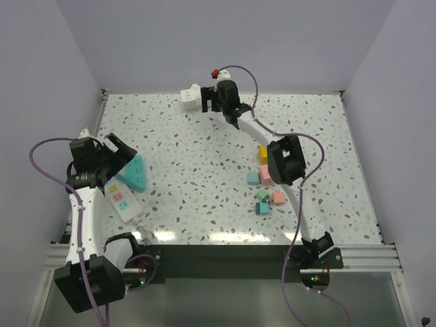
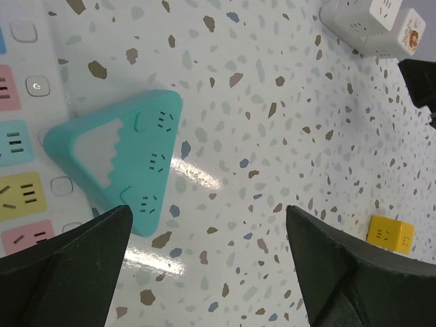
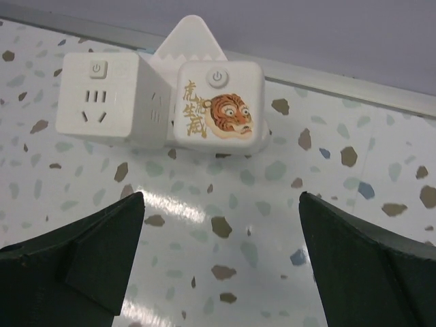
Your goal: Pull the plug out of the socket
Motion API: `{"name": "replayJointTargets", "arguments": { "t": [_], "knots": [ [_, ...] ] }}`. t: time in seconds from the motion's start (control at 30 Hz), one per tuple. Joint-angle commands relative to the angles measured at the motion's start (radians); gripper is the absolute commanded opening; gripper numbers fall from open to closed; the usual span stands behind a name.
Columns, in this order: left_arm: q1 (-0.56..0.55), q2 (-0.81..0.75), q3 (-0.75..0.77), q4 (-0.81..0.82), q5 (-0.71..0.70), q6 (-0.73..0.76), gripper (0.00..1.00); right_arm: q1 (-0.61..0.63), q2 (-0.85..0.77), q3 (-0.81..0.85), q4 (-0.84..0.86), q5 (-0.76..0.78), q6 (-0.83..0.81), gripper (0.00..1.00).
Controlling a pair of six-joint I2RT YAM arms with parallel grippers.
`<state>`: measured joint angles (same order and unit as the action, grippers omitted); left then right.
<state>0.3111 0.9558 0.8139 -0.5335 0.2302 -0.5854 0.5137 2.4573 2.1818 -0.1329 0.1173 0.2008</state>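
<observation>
The right gripper will next go down and move outward to the tiger cube until its open fingers are around the cube's opposite sides.
A white triangular socket [image 3: 188, 39] lies at the table's far edge with two cube adapters against it: a plain white cube [image 3: 102, 95] and a cube with a tiger picture [image 3: 218, 109]. The cluster also shows in the top view [image 1: 191, 97]. My right gripper [image 3: 221, 201] is open and empty just in front of the tiger cube, and it shows in the top view [image 1: 210, 101]. A teal triangular socket [image 2: 116, 157] lies against a white power strip [image 2: 20, 136] with coloured outlets. My left gripper [image 2: 208, 218] is open and empty beside the teal socket.
Several small coloured cube adapters lie at mid-right: yellow [image 1: 263, 154], pink [image 1: 253, 178], salmon [image 1: 278, 198], green [image 1: 262, 195]. The yellow one also shows in the left wrist view [image 2: 390, 235]. The back wall rail runs right behind the white cluster.
</observation>
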Motion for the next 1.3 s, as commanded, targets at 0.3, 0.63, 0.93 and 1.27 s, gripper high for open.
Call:
{"name": "replayJointTargets", "arguments": {
  "t": [0.3,0.63,0.93,1.27],
  "knots": [
    [0.003,-0.052,-0.033,0.121,0.050,-0.111,1.00,0.052,0.322,0.303,0.355,0.329,-0.087,0.98],
    [0.003,-0.009,-0.038,0.113,0.040,-0.106,1.00,0.031,0.381,0.335,0.447,0.200,-0.017,0.96],
    [0.003,0.003,-0.056,0.106,0.047,-0.108,1.00,0.025,0.434,0.385,0.457,0.200,0.037,0.71],
    [0.003,-0.008,-0.048,0.128,0.070,-0.096,1.00,0.014,0.286,0.179,0.469,0.062,0.011,0.09]
  ]
}}
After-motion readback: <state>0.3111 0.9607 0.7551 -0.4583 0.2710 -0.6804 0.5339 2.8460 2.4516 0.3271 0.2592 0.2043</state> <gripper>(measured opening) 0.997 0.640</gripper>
